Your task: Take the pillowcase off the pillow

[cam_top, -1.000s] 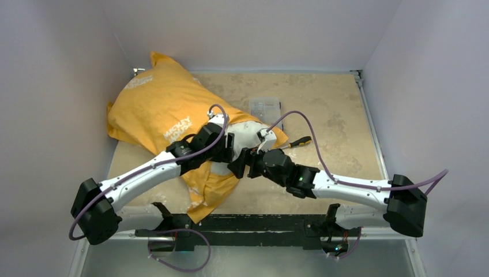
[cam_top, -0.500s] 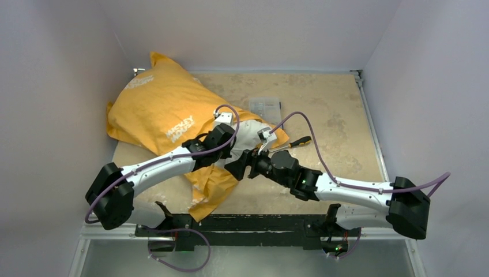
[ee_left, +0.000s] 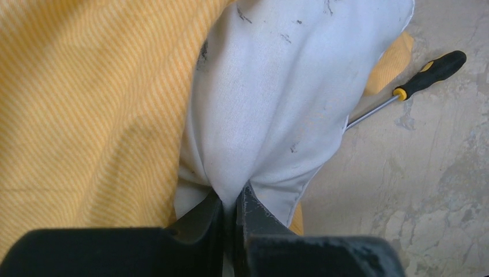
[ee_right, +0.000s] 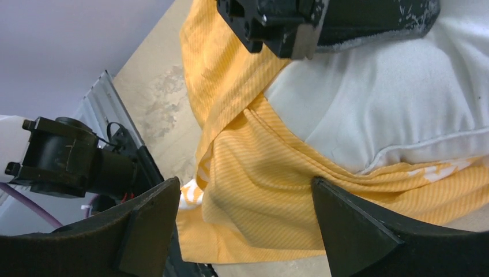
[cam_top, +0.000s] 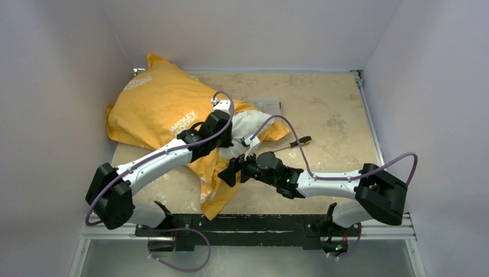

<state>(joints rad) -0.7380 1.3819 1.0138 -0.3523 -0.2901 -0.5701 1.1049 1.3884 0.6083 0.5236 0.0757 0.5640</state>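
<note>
My left gripper raises its pinch of pillow (cam_top: pixel 254 122) outward toward the far edge of the pillowcase next and releases it, since that edge lies outward of the gripper.
The orange pillowcase (cam_top: pixel 155 107) lies at the back left of the table, with the white pillow (cam_top: pixel 254 122) sticking out of its open end. My left gripper (cam_top: pixel 232 138) is shut on a pinch of the pillow's white fabric (ee_left: pixel 277 104), next to the edge of the orange cloth (ee_left: pixel 86 115). My right gripper (cam_top: pixel 228 173) is open, hanging just over the loose orange flap (ee_right: pixel 230 69) near the table's front. Wrinkled orange fabric lies between its fingers without touching them. The right wrist view also shows the pillow (ee_right: pixel 392 109) and the left gripper (ee_right: pixel 323 23) above it.
A screwdriver (cam_top: pixel 291 143) with a black and yellow handle lies right of the pillow. A clear plastic box (cam_top: pixel 266 105) sits behind the pillow. Walls close in the table on the left, back and right. A black rail (cam_top: pixel 259 222) runs along the near edge.
My left gripper has shut on the pillow's white fabric and drawn it slightly toward the back. My right arm has swung left and nearer, over the orange flap.
</note>
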